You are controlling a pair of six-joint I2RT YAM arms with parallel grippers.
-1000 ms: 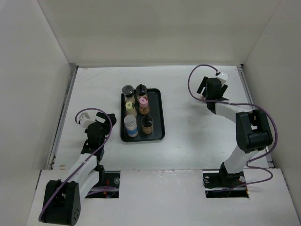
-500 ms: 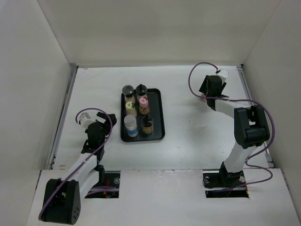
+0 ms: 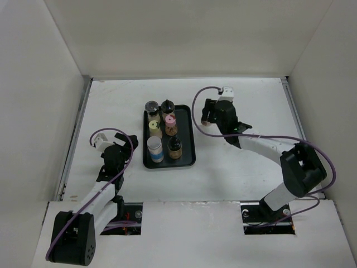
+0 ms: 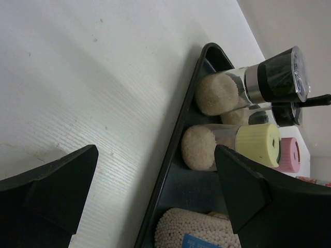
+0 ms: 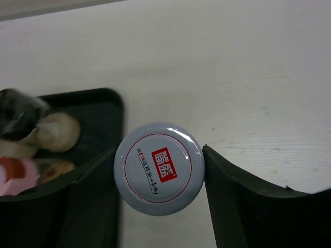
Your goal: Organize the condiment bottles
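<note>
My right gripper holds the jar, and the bottom of the tray beside the pink-capped bottle [image 3: 183, 132] is empty. I will move my right gripper left in the top view, then down there to release the jar.
Several condiment bottles stand in a black tray [image 3: 189, 146]: two black-capped [image 3: 152, 107], one pink-capped [image 3: 169, 119], one yellow-capped [image 3: 154, 125], one taller white with a blue band [image 3: 154, 147], one dark-capped [image 3: 175, 145]. My right gripper [image 3: 207, 115] is just right of the tray's far right corner. In the right wrist view it [image 5: 158, 168] is shut on a jar with a white cap bearing a red logo [image 5: 158, 168]. My left gripper [image 3: 114, 153] is open and empty, left of the tray. In the left wrist view it [image 4: 155, 178] faces the yellow-capped jar [image 4: 256, 144].
White walls enclose the table on the left, back and right. The tray's rim [image 4: 176, 155] lies between my left fingers. The tray's corner [image 5: 106, 121] lies left of the held jar. Bare white tabletop lies right of the tray.
My right gripper has swung left from the far right of the table to beside the tray's right edge. The left arm has not moved.
</note>
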